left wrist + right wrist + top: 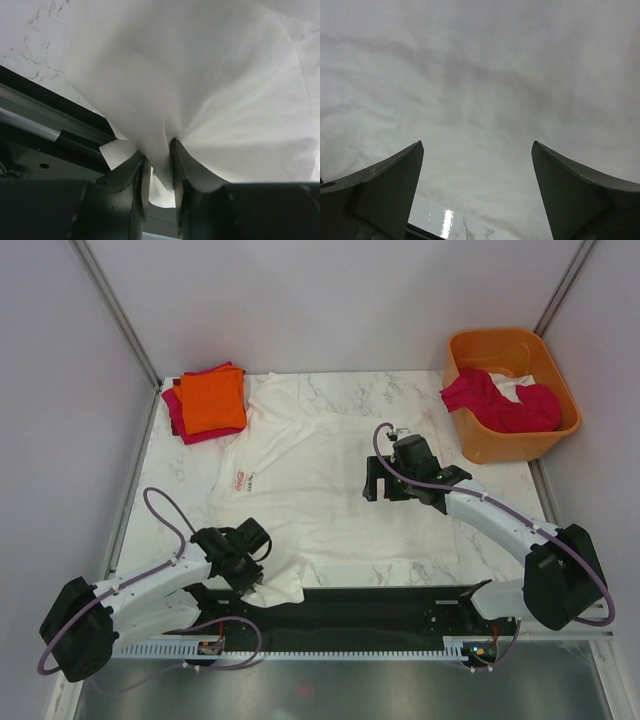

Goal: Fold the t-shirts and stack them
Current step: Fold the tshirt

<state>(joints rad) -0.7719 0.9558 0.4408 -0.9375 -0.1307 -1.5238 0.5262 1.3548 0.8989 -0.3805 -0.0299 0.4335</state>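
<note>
The shirt's free near corner (449, 554) is below my right gripper and to its right in the top view, so next the gripper will swing back and down onto that corner.
A white t-shirt (330, 480) with a small red logo (240, 478) lies spread across the marble table. My left gripper (256, 576) is at the shirt's near-left corner. In the left wrist view its jaws (159, 150) are shut on a pinched fold of white cloth (200, 90). My right gripper (375, 485) hovers over the right half of the shirt. In the right wrist view its fingers (405, 175) stand wide open, with only white fabric (480, 90) below them. Folded orange (212, 400) and magenta (178, 412) t-shirts are stacked at the back left.
An orange plastic tub (548, 438) stands at the back right and holds a magenta shirt (500, 405) and some white cloth. The black rail (380, 605) of the arm bases runs along the table's near edge, just under the shirt's hem. Grey walls close in the sides.
</note>
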